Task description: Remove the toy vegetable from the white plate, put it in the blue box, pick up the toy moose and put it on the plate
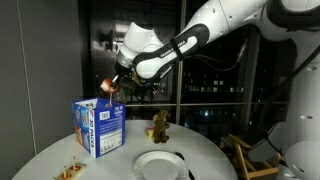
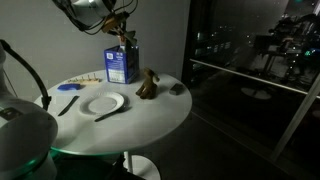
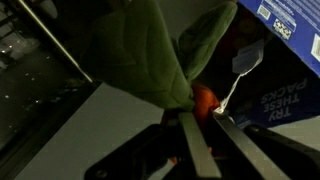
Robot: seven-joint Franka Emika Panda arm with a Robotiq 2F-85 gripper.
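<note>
The toy vegetable hangs above the blue box. It moves farther over the box's opening [image 1: 102, 102] next and will drop in as soon as my gripper opens.
My gripper [image 1: 115, 88] hangs just above the top of the blue box [image 1: 98, 127], shut on the toy vegetable [image 3: 150, 50]. The wrist view shows its dull green leaves and red body [image 3: 204, 100] pinched between the fingers [image 3: 205, 122], with the box's printed face [image 3: 290, 60] close behind. In an exterior view the gripper [image 2: 122, 32] is over the box [image 2: 121, 65]. The white plate [image 1: 158, 161] lies bare at the table front; it also shows in the other exterior view [image 2: 103, 103]. The toy moose [image 1: 158, 127] sits beside the box, also visible in an exterior view [image 2: 147, 86].
A round white table [image 2: 150, 112] holds a dark utensil [image 2: 110, 114] by the plate, a flat blue object [image 2: 66, 103], a small dark object [image 2: 177, 88] near the edge and a wooden rack [image 2: 68, 87]. A wooden chair [image 1: 248, 160] stands beside the table. Dark windows are behind.
</note>
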